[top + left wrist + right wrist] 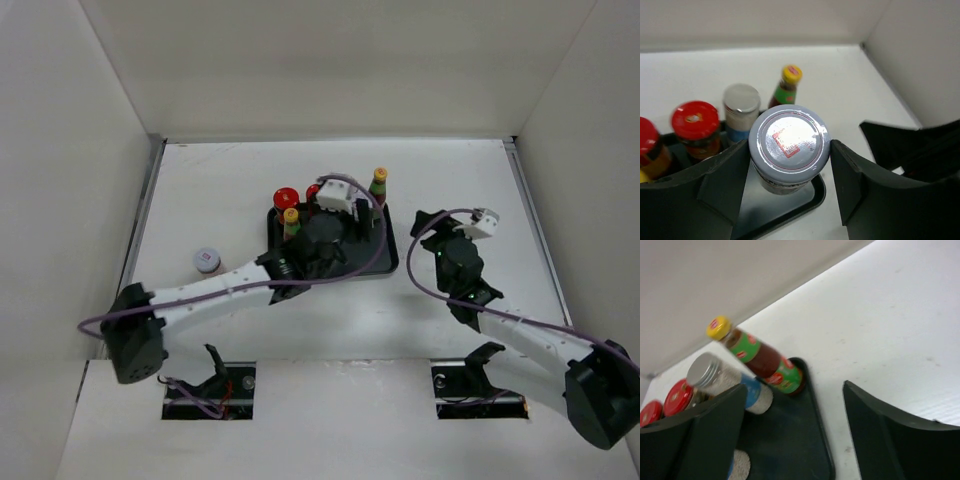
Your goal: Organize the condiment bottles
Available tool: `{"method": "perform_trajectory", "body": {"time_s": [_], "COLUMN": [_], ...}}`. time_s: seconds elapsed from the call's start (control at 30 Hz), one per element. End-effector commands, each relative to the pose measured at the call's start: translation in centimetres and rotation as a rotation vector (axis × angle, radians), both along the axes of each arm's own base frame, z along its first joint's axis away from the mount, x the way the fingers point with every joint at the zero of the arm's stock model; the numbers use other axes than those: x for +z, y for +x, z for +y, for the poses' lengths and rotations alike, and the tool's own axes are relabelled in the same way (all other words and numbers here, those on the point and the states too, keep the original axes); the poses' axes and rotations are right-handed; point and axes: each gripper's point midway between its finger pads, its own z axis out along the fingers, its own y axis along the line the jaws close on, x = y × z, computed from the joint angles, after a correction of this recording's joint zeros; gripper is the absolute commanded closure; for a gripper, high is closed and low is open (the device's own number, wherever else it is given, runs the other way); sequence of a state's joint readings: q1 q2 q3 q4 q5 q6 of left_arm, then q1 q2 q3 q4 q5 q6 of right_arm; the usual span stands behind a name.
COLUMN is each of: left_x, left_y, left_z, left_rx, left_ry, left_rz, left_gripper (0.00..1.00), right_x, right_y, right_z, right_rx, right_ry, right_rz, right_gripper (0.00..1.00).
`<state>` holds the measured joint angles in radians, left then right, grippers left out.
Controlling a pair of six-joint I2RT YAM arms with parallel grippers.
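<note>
My left gripper will tilt downward and lower, then release the grey-lidded jar on the bare bottom of the tray, which is below it and free of bottles.
My left gripper (352,225) reaches over the black tray (385,262). In the left wrist view it (790,165) is shut on a grey-lidded jar (789,142), held over the tray's near corner (790,220). In the tray stand red-lidded jars (286,196), yellow-capped sauce bottles (379,180) and a silver-capped shaker (741,100). A pale-lidded jar (207,260) stands alone on the table, left of the tray. My right gripper (424,226) is open and empty just right of the tray; its view shows a sauce bottle (760,357) and a shaker (715,372).
White walls close in the table on the left, back and right. The right wrist view shows the tray's right rim (822,440) and bare white table to its right. The left arm's purple cable (370,262) loops over the tray.
</note>
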<state>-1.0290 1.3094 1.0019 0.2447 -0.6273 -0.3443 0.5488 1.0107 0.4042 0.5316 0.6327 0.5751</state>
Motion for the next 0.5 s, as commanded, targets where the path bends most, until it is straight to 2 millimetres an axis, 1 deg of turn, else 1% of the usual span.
{"method": "perform_trajectory", "body": {"time_s": [0.0, 0.07, 0.1, 0.13, 0.2, 0.23, 0.27, 0.33, 0.4, 0.47], "left_x": [4.7, 2.3, 1.2, -0.1, -2.5, -3.4, -4.9, -6.6, -7.6, -8.1], "left_y": [0.0, 0.7, 1.2, 1.6, 2.5, 2.7, 3.1, 3.5, 3.9, 4.4], "left_z": [-4.4, -6.1, -6.7, -7.1, -7.8, -8.1, -8.6, -9.1, -9.3, -9.2], "left_rx": [-0.102, -0.104, -0.104, -0.097, -0.086, -0.086, -0.089, -0.083, -0.076, -0.064], "left_ry": [-0.142, -0.1, -0.08, -0.062, -0.031, -0.022, -0.003, 0.024, 0.036, 0.04], "left_rz": [-0.083, -0.056, -0.043, -0.027, -0.001, 0.008, 0.023, 0.035, 0.043, 0.043], "left_gripper": [0.68, 0.69, 0.69, 0.69, 0.69, 0.69, 0.69, 0.69, 0.69, 0.69], "right_x": [1.4, 1.4, 1.2, 1.1, 1.0, 0.9, 0.9, 0.7, 0.7, 0.7], "right_y": [-0.5, -0.9, -1.0, -1.0, -1.1, -1.1, -1.0, -0.8, -0.7, -0.7], "right_z": [-3.4, -4.6, -5.0, -5.2, -5.2, -5.3, -5.3, -5.0, -4.7, -4.8], "right_rx": [-0.142, -0.174, -0.184, -0.188, -0.183, -0.186, -0.185, -0.172, -0.157, -0.158], "right_ry": [0.124, 0.157, 0.172, 0.187, 0.193, 0.196, 0.198, 0.203, 0.204, 0.212], "right_rz": [-0.073, -0.082, -0.082, -0.08, -0.074, -0.072, -0.072, -0.064, -0.062, -0.066], "right_gripper": [0.29, 0.44, 0.49, 0.51, 0.52, 0.52, 0.52, 0.5, 0.47, 0.46]}}
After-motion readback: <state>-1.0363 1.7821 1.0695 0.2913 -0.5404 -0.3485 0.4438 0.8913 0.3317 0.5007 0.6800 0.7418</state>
